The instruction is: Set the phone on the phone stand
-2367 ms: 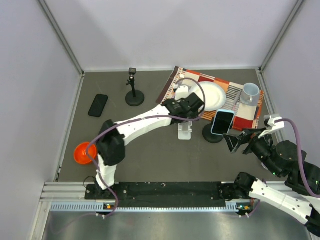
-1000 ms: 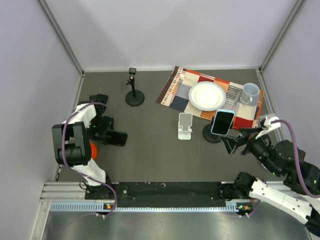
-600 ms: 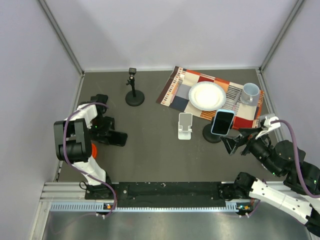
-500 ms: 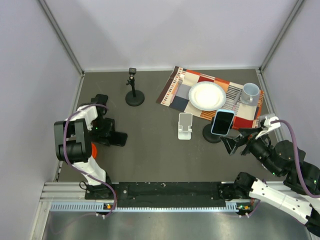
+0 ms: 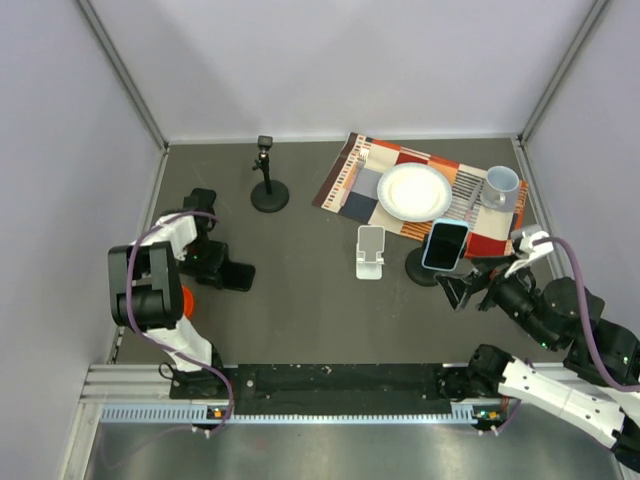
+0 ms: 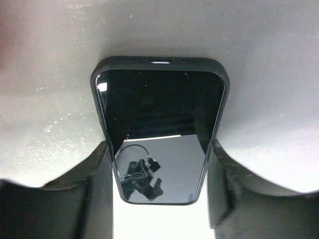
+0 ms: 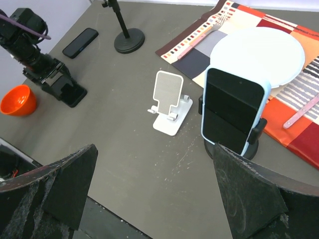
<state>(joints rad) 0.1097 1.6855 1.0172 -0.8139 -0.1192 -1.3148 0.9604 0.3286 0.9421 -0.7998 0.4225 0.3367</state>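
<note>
Next, the right gripper goes to the left in the top view, onto the black phone's bare end (image 5: pixel 240 277) (image 7: pixel 75 97), which juts from the left gripper.
My left gripper (image 6: pixel 159 149) is shut on a black phone (image 6: pixel 159 114), its fingers (image 6: pixel 99 174) pressed against the phone's two long sides. In the top view this gripper (image 5: pixel 228 272) holds the phone (image 5: pixel 240 278) low over the table at the left. I cannot tell whether the phone touches the table. The white phone stand (image 5: pixel 370 252) stands empty at the table's middle and also shows in the right wrist view (image 7: pixel 167 102). My right gripper (image 7: pixel 159 199) is open and empty, right of the stand (image 5: pixel 465 290).
A blue-cased phone (image 5: pixel 445 245) sits on a black round-based holder. A second black phone (image 7: pixel 79 42) lies by the left wall. An orange bowl (image 5: pixel 165 303) is near my left arm. A black pole (image 5: pixel 267 190), a mat (image 5: pixel 350 185), a plate (image 5: pixel 413 192) and a mug (image 5: pixel 501 185) are at the back.
2.4 s ago my left arm reached over the mat's edge near the white stand. Over the last second it stays at the left with the phone, hardly moving. My right gripper edged slightly left.
</note>
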